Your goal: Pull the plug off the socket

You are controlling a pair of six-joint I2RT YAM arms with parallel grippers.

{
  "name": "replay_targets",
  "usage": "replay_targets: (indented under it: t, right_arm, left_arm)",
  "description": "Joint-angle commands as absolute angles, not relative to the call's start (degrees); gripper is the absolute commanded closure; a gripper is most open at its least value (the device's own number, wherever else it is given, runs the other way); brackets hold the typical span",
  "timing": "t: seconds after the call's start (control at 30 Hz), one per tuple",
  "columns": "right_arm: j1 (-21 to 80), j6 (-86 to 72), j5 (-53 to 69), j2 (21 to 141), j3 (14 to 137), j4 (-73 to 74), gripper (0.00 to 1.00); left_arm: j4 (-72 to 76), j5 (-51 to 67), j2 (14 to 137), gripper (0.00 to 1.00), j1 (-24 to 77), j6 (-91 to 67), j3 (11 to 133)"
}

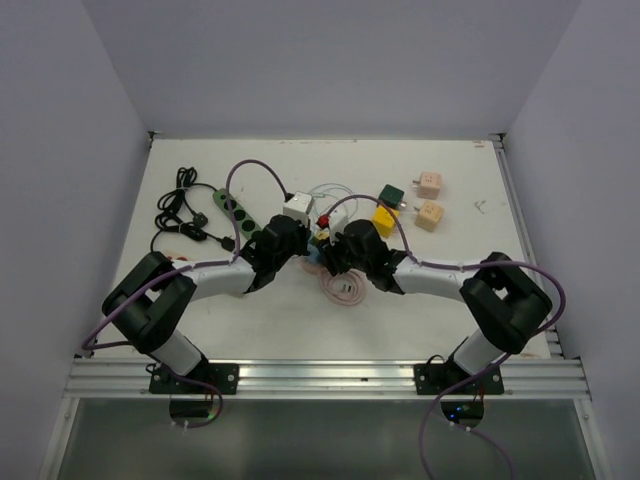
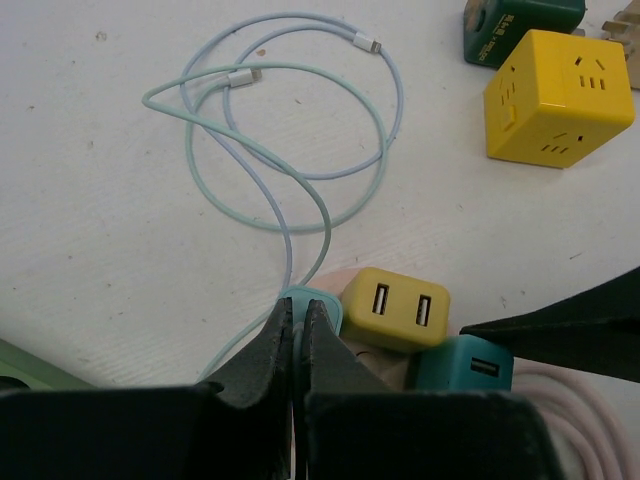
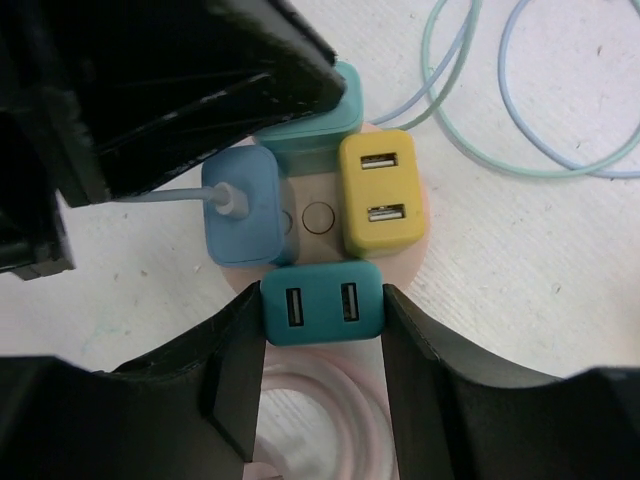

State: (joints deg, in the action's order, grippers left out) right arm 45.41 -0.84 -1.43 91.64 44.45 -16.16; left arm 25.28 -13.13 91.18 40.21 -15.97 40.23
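My right gripper rises next, moves to the right in the top view and lowers beside the nearer peach cube, because bare table there has room for the teal plug.
A round pink socket (image 3: 318,218) lies mid-table and carries a teal plug (image 3: 322,303), a yellow plug (image 3: 378,190), a light blue plug (image 3: 243,205) and a mint-green plug (image 3: 320,130). My right gripper (image 3: 322,310) is shut on the teal plug, one finger on each short side. My left gripper (image 2: 298,310) is shut, its tips resting at the mint-green plug (image 2: 322,298), with a pale sliver showing in the slit between the fingers. The yellow plug (image 2: 398,308) and teal plug (image 2: 462,365) sit just to its right. Both grippers meet over the socket in the top view (image 1: 318,248).
Pale blue and mint cables (image 2: 300,130) loop beyond the socket. A yellow cube adapter (image 2: 555,95) and a dark green one (image 2: 515,25) stand far right. A green power strip (image 1: 238,215), a black cable (image 1: 180,210), two peach cubes (image 1: 430,198) and a pink cord coil (image 3: 320,420) lie around.
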Motion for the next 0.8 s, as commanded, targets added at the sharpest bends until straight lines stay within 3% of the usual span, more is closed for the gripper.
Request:
replay_targets:
  t: [0.0, 0.1, 0.33, 0.4, 0.57, 0.77]
  right_arm:
    - [39.9, -8.5, 9.7, 90.1, 45.2, -21.4, 0.96]
    - [32.9, -16.9, 19.7, 92.3, 44.7, -26.1, 0.97]
    - [31.9, -15.9, 21.2, 92.1, 44.6, -25.3, 0.97]
    - [34.5, -13.5, 18.8, 91.3, 45.2, -22.2, 0.97]
    - [46.9, -1.3, -1.2, 88.8, 46.6, -15.8, 0.96]
    - [50.8, 3.5, -11.7, 84.1, 42.7, -19.9, 0.96]
  left_arm:
    - [14.9, -11.3, 94.7, 1.00, 40.8, -18.0, 37.2]
    - [15.8, -10.9, 94.0, 1.00, 40.7, -18.2, 35.8]
    - [15.7, -11.9, 94.1, 1.00, 40.8, -17.8, 35.5]
    - [15.7, -11.9, 94.3, 1.00, 40.7, -17.8, 35.7]
    - [15.5, -11.7, 95.4, 1.00, 40.7, -17.8, 36.3]
    - [15.3, -11.3, 96.9, 1.00, 40.7, -17.9, 37.1]
